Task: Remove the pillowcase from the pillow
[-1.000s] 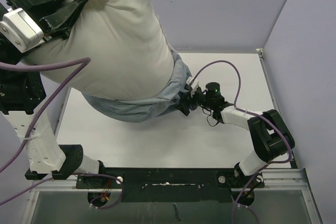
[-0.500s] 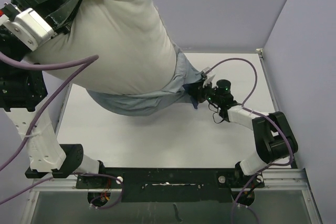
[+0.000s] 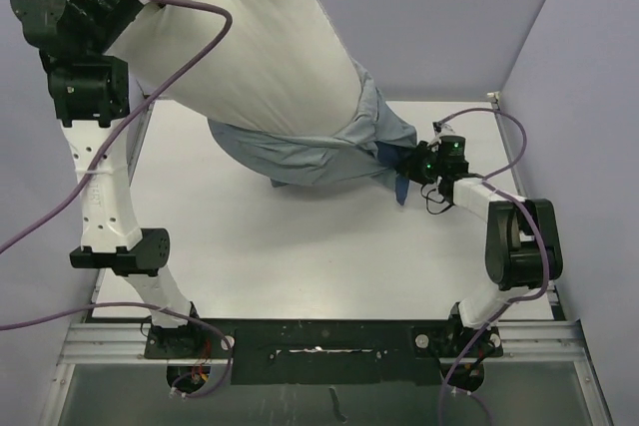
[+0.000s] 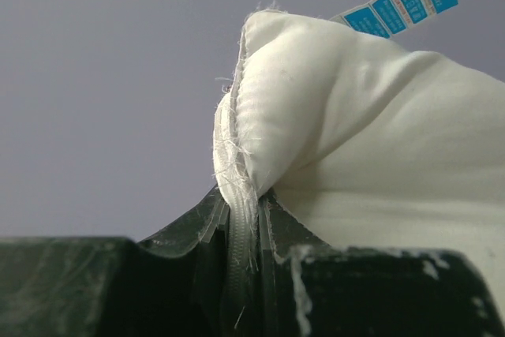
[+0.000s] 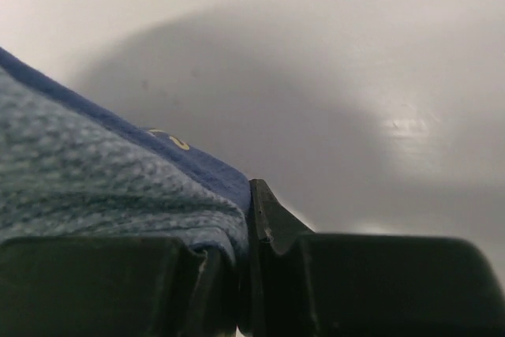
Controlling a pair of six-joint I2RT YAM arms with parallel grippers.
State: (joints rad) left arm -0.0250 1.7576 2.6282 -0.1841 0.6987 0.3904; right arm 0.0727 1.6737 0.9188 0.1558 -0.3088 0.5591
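Observation:
My right gripper draws the pillowcase's edge toward the right in the top view next, then opens, since the pillow's lower end sits inside the pillowcase.
The white pillow (image 3: 250, 37) hangs high over the table's back left, its lower end still inside the blue pillowcase (image 3: 319, 152). My left gripper (image 4: 241, 204) is shut on the pillow's (image 4: 355, 116) seamed corner, close to the white-and-blue tag (image 4: 402, 1). In the top view that hand sits at the frame's upper edge, mostly cut off. My right gripper (image 3: 407, 163) is low at the table's right, shut on the pillowcase's edge. In the right wrist view the blue cloth (image 5: 95, 187) is pinched between the jaws of the right gripper (image 5: 246, 215).
The white table (image 3: 300, 256) lies below, with the lilac walls close behind and on the right. Purple cables (image 3: 190, 57) loop from both arms. The black base rail (image 3: 319, 336) runs along the near edge.
The right gripper has shut on the pillowcase's edge and moved right with it. The left arm has moved the pillow slightly lower and rightward. More pillow shows above the blue cloth.

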